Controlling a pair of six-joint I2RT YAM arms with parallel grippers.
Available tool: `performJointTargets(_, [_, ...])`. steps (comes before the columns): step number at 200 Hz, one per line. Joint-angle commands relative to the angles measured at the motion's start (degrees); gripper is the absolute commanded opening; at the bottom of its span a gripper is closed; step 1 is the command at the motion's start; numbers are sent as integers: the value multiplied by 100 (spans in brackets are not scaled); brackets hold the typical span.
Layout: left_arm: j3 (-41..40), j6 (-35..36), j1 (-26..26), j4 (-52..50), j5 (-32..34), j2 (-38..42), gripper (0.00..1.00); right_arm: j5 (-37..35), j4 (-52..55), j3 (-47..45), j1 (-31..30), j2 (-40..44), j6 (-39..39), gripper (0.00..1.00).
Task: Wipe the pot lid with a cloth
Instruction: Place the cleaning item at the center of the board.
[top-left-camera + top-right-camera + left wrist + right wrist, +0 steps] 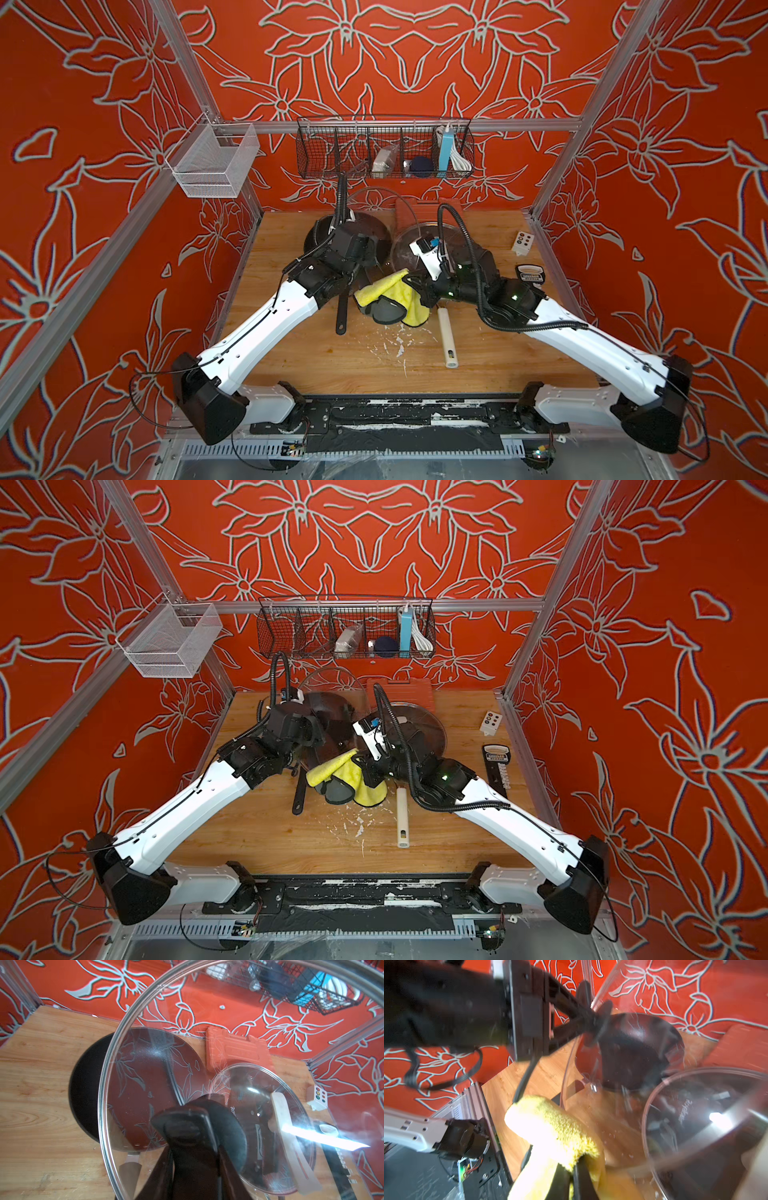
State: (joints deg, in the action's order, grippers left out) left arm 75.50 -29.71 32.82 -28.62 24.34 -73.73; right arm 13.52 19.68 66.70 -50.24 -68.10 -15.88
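I will next draw my right gripper back and down and release the yellow cloth [386,286] on the open near tabletop, since that is below the gripper, toward my base.
The pot lid [145,1022] is clear glass with a steel rim and a black handle [187,1124]. My left gripper [193,1153] is shut on that handle and holds the lid tilted up on edge above the black pan [87,1088]. In both top views only the lid's thin rim [376,188] [332,669] shows. My right gripper [572,1169] is shut on the fluffy yellow cloth [550,1126] [386,286], which is bunched up close beside the lid's lower rim [566,1076]. Blur hides whether cloth and glass touch.
A second glass lid [419,245] lies right of the pan. The cloth's dark grey underside shows beside the pan handle [341,309] and a white handle [446,336]. An orange case [415,205], button box [523,242] and wire basket [384,149] stand behind.
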Motion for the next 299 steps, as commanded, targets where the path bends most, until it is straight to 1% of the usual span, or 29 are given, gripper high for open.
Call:
performJointTargets(1, [256, 190, -219, 492, 84, 431, 0, -33, 871, 149, -14, 196, -91, 0])
performJointTargets(22, [386, 452, -399, 211, 22, 430, 0, 87, 1329, 164, -74, 304, -83, 0])
performJointTargets(50, [559, 792, -577, -117, -31, 369, 0, 76, 1723, 78, -263, 387, -34, 0])
performJointTargets(94, [708, 1136, -774, -381, -121, 157, 0, -194, 1538, -390, -690, 556, -236, 1])
performJointTargets(106, [761, 1201, -809, -448, -130, 65, 0, -246, 1395, -554, -778, 571, -290, 5])
performJointTargets(133, [773, 1332, -895, -460, -225, -90, 0, -348, 925, -988, -894, 559, -462, 20])
performJointTargets(152, [773, 1376, -987, -460, -300, -214, 0, -411, 550, -1297, -941, 489, -545, 29])
performJointTargets(167, [782, 1386, -1055, -451, -378, -318, 0, -548, 312, -1470, -959, 386, -541, 33])
performJointTargets(192, [790, 1395, -1154, -419, -513, -502, 0, -830, -14, -1654, -962, 156, -540, 37])
performJointTargets(221, [805, 1454, -1207, -372, -645, -702, 0, -1000, -269, -1678, -957, 7, -643, 47])
performJointTargets(240, [939, 1566, -1238, -478, -697, -897, 0, -1178, -216, -1613, -962, 81, -666, 55])
performJointTargets(260, [1230, 1738, -1275, -718, -779, -1234, 0, -1447, 106, -1465, -962, 259, -620, 61])
performJointTargets(277, [1654, 1864, -1304, -1009, -855, -1580, 0, -1646, 427, -1360, -960, 494, -575, 66])
performJointTargets(295, [2163, 1988, -1337, -1346, -794, -1969, 0, -1805, 827, -1287, -953, 782, -519, 70])
performJointTargets(299, [2294, 2026, -1344, -1426, -769, -2061, 0, -1822, 901, -1291, -953, 863, -509, 74])
